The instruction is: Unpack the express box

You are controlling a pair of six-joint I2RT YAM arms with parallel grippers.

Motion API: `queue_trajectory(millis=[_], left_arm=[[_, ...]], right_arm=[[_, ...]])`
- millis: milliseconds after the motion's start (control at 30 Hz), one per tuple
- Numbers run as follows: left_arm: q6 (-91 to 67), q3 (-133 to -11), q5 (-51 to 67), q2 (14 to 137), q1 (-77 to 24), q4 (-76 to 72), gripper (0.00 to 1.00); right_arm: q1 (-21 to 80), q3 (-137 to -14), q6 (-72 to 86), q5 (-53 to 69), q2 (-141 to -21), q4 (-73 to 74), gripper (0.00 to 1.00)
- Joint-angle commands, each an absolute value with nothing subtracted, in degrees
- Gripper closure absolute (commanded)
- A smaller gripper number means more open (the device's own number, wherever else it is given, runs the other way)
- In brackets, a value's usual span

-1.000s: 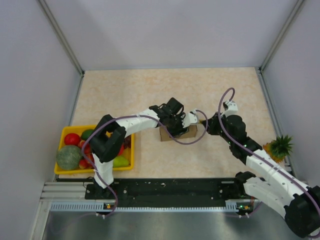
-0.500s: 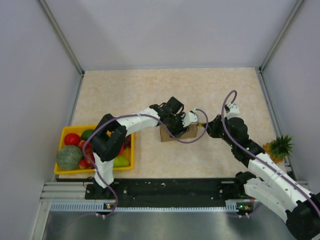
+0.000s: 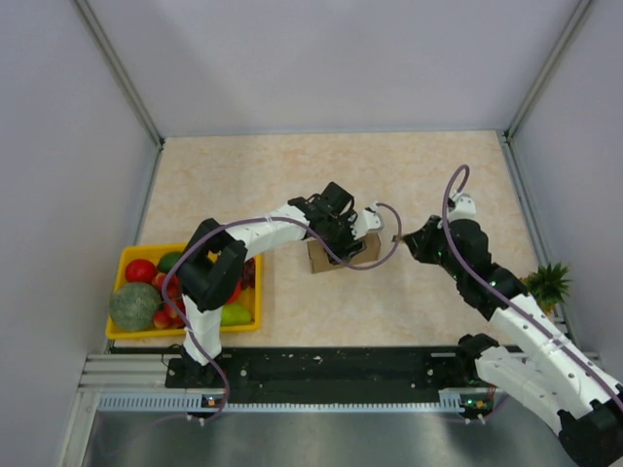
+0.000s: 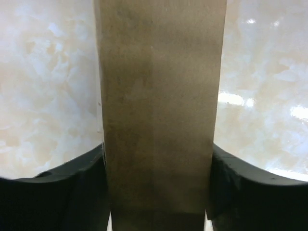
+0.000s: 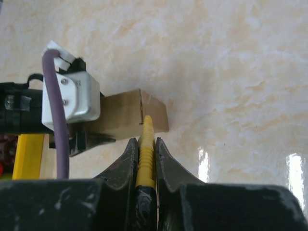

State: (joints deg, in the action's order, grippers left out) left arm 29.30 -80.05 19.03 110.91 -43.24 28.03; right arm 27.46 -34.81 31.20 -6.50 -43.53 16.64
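Note:
The robot's right hand will next go outward past the box's end and down to the open table (image 3: 426, 276) (image 5: 224, 137) to let go of the yellow utility knife, because that part of the table is bare.
The express box (image 3: 366, 255), small and brown, rests on the table mid-scene. My left gripper (image 3: 341, 236) is over it and shut on it; in the left wrist view the box (image 4: 159, 96) fills the gap between both black fingers (image 4: 72, 192). My right gripper (image 3: 409, 240) is just right of the box, shut on a yellow ribbed tool (image 5: 146, 154). In the right wrist view the tool's tip reaches the box's near end (image 5: 153, 113), by a seam; I cannot tell whether it touches. My right gripper (image 5: 144, 144) points at the box.
A yellow fruit tray (image 3: 146, 250) with several fruits stands at the near left. A pineapple (image 3: 543, 287) lies by the right wall. Grey walls close in the table on three sides. The left wrist's white camera block (image 5: 70, 101) and purple cable hang over the box.
My right wrist has drawn slightly to the right and up. My left gripper and the box have shifted a little to the left. Both grips are unchanged.

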Motion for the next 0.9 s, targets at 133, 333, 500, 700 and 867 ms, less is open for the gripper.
queue_trajectory(millis=[133,333,500,700,867], left_arm=[[29.09,-85.96,19.78,108.64,-42.98,29.71,0.01],[28.83,-85.61,19.25,103.11,-43.07,27.95,0.01],[27.86,-81.04,18.72,94.07,-43.15,23.31,0.01],[22.08,-71.56,5.39,81.07,-43.07,10.04,0.01],[12.94,-62.7,-15.43,71.73,-42.89,-4.17,0.01]], right_arm=[[25.58,-44.47,29.27,-11.6,-49.39,18.19,1.0],[23.12,-47.02,29.44,-12.04,-55.44,17.85,1.0],[17.94,-46.85,30.75,-3.18,-61.07,10.31,1.0],[6.17,-46.49,38.03,13.25,-73.44,-3.93,1.0],[3.78,-54.11,39.03,22.04,-86.29,-7.66,1.0]])
